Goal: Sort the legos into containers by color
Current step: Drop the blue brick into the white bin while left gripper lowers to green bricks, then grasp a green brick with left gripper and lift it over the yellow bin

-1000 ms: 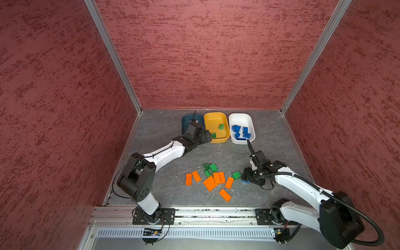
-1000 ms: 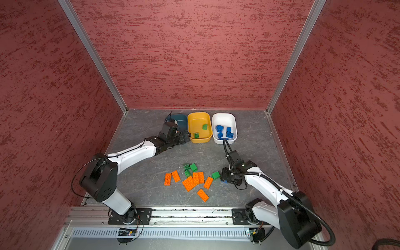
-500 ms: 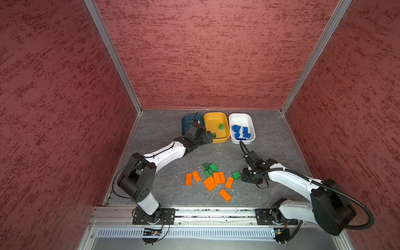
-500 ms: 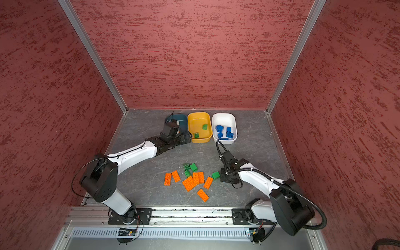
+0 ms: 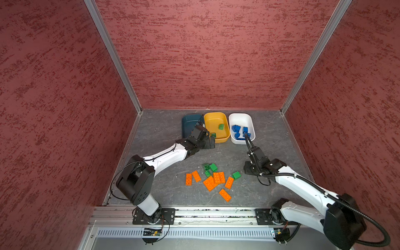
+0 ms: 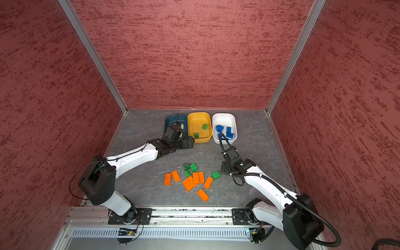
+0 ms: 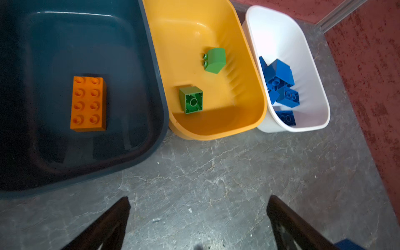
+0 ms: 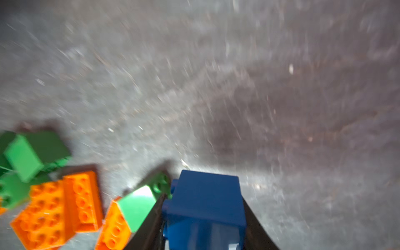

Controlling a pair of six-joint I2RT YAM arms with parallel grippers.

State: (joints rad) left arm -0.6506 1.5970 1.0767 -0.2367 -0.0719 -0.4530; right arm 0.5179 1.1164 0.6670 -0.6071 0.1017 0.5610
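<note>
My right gripper rises and carries the chunky blue lego outward over the middle of the white container (image 5: pixel 241 129) next. It releases the lego there, as blue blocks already sit inside.
My right gripper (image 8: pixel 202 194) is shut on a chunky blue lego (image 8: pixel 205 205), just right of the loose pile. In both top views this gripper (image 5: pixel 249 170) (image 6: pixel 225 170) hides the blue lego. My left gripper (image 7: pixel 198 201) is open and holds nothing, low over the floor just in front of the teal container (image 7: pixel 151 65) and yellow container (image 7: pixel 184 26). The teal one holds an orange plate (image 7: pixel 88 104). Two green blocks (image 7: pixel 191 99) lie in the yellow one. Several blue blocks (image 7: pixel 281 82) fill the white container (image 7: pixel 281 28).
Several orange plates (image 5: pixel 213 180) and green blocks (image 5: pixel 210 167) lie loose mid-floor. One green block (image 5: pixel 236 175) sits close beside the right gripper. The three containers (image 5: pixel 216 116) stand in a row by the back wall. Red walls enclose the floor on three sides.
The right gripper has closed on the blue lego that lay on the floor beside it and has shifted slightly toward the back. The left gripper stays open and has barely moved.
</note>
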